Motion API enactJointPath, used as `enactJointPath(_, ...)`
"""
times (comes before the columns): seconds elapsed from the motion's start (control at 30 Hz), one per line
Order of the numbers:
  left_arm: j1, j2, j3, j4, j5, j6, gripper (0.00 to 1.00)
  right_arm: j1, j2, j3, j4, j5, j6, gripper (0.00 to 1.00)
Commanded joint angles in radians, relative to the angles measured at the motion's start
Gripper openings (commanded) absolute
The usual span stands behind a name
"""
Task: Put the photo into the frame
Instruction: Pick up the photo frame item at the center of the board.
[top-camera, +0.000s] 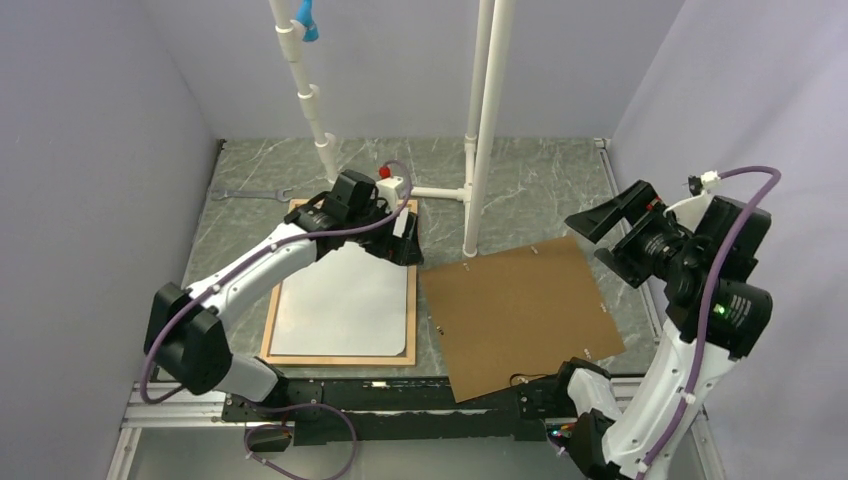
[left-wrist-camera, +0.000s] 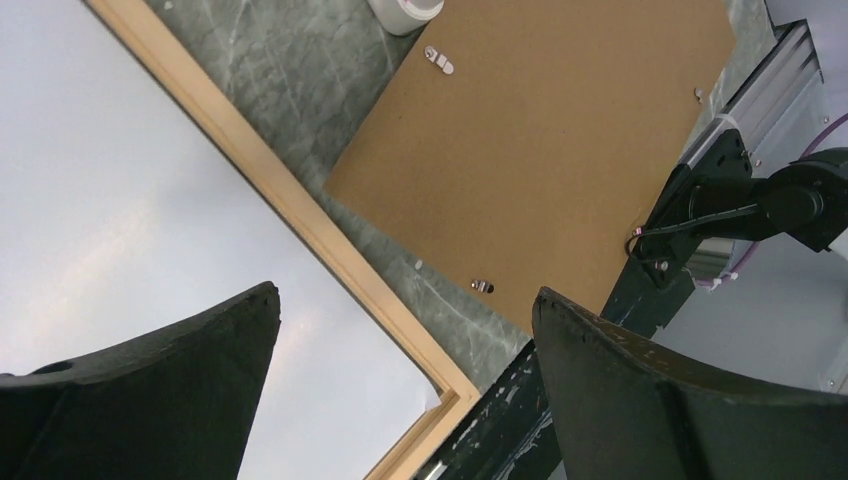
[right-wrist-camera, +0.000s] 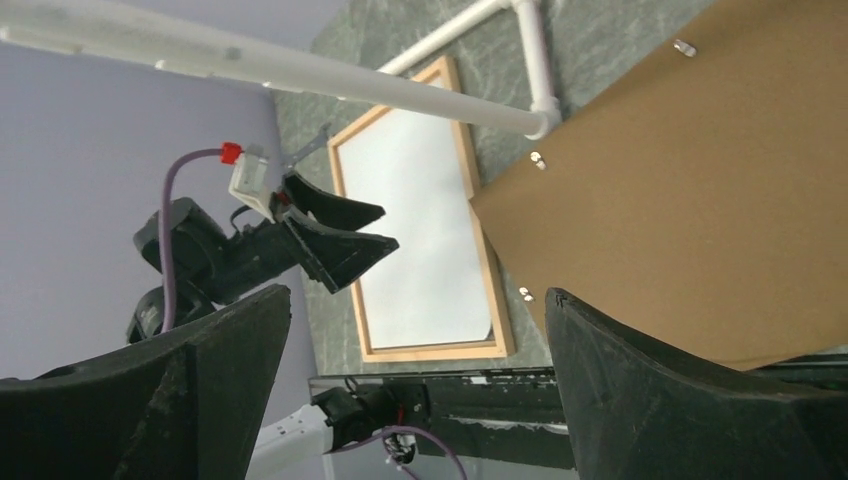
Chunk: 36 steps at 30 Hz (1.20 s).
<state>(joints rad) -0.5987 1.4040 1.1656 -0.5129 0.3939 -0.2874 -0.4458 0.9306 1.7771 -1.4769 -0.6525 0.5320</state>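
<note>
The backing panel is still outside the photo-filled frame, so my left gripper will next lower past the frame's wooden piece (left-wrist-camera: 300, 215) and close on the panel's corner beside it.
The frame (top-camera: 292, 357) of light wooden strips lies flat on the left half of the table. The photo (top-camera: 345, 300) lies inside it, blank white back up, and its near right corner looks slightly curled. My left gripper (top-camera: 403, 240) hovers open over the frame's far right corner, holding nothing. In the left wrist view the photo (left-wrist-camera: 120, 200) and a frame strip (left-wrist-camera: 300, 215) pass under the left gripper (left-wrist-camera: 405, 293). My right gripper (top-camera: 612, 240) is raised at the right, open and empty. The right wrist view looks past the right gripper (right-wrist-camera: 417, 295) at the frame (right-wrist-camera: 497, 300) and photo (right-wrist-camera: 420, 230).
A brown hardboard backing panel (top-camera: 520, 310) lies askew right of the frame, its near corner over the metal rail (top-camera: 400, 385). A white pipe structure (top-camera: 485, 130) rises behind it. A wrench (top-camera: 250, 193) lies at the far left. Grey walls close in both sides.
</note>
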Motion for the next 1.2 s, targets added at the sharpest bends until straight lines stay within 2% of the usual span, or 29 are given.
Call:
enactJointPath(0.0, 0.002, 0.084, 0.064, 0.084, 0.098, 0.043, 0.99, 0.036, -0.024, -0.112, 0.1, 0.078, -0.008, 0.99)
enactJointPath(0.17, 0.004, 0.225, 0.122, 0.12, 0.123, 0.049, 0.99, 0.093, -0.039, -0.379, 0.177, 0.186, 0.005, 0.99)
enactJointPath(0.33, 0.002, 0.405, 0.196, 0.157, 0.17, 0.04, 0.99, 0.134, -0.075, -0.589, 0.326, 0.274, 0.063, 0.99)
enactJointPath(0.57, 0.001, 0.571, 0.262, 0.176, 0.262, 0.029, 0.99, 0.149, -0.058, -0.844, 0.518, 0.295, 0.079, 0.99)
enactJointPath(0.8, -0.009, 0.658, 0.293, 0.146, 0.348, 0.039, 0.99, 0.149, -0.036, -0.901, 0.576, 0.295, 0.061, 0.99)
enactJointPath(1.03, -0.047, 0.611, 0.225, 0.174, 0.513, 0.05, 0.88, 0.15, -0.021, -0.892, 0.593, 0.269, 0.058, 0.99)
enactJointPath(1.17, -0.068, 0.553, 0.199, 0.164, 0.531, 0.048, 0.71, 0.148, -0.034, -0.881, 0.594, 0.246, 0.067, 0.99)
